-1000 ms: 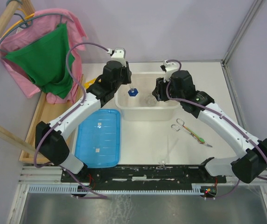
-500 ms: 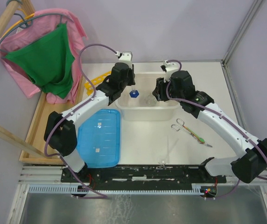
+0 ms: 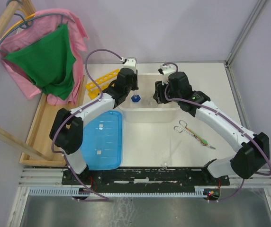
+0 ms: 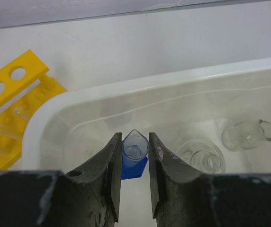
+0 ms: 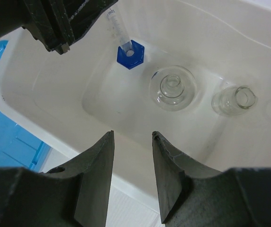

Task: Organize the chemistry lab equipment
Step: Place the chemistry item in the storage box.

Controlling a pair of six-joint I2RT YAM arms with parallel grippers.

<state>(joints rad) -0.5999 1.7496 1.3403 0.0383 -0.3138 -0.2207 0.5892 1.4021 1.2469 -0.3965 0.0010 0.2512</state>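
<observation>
My left gripper moves down slightly next, easing toward the flasks, and opens, since the tube's blue end hangs low over the tub's bare bottom beside them.
My left gripper (image 4: 135,139) is shut on a small clear blue-capped tube (image 4: 134,149), held tilted with its blue end (image 5: 130,54) low inside the white tub (image 3: 149,115). Two small glass flasks (image 5: 173,90) (image 5: 234,100) rest on the tub's floor to the right of the tube. My right gripper (image 5: 133,135) hangs open over the tub's near wall, with nothing between its fingers. The yellow tube rack (image 3: 102,81) lies on the table left of the tub. Metal tongs (image 3: 185,128) and a green-tipped rod (image 3: 203,140) lie on the table right of the tub.
A flat blue ribbed lid (image 3: 100,139) lies at the front left. A wooden frame with pink and green cloth (image 3: 50,61) stands along the left edge. A metal post (image 3: 242,42) rises at the back right.
My left arm has moved down with the tube, which now sits lower in the tub, and the yellow rack has come into sight. My right gripper has shifted slightly left.
</observation>
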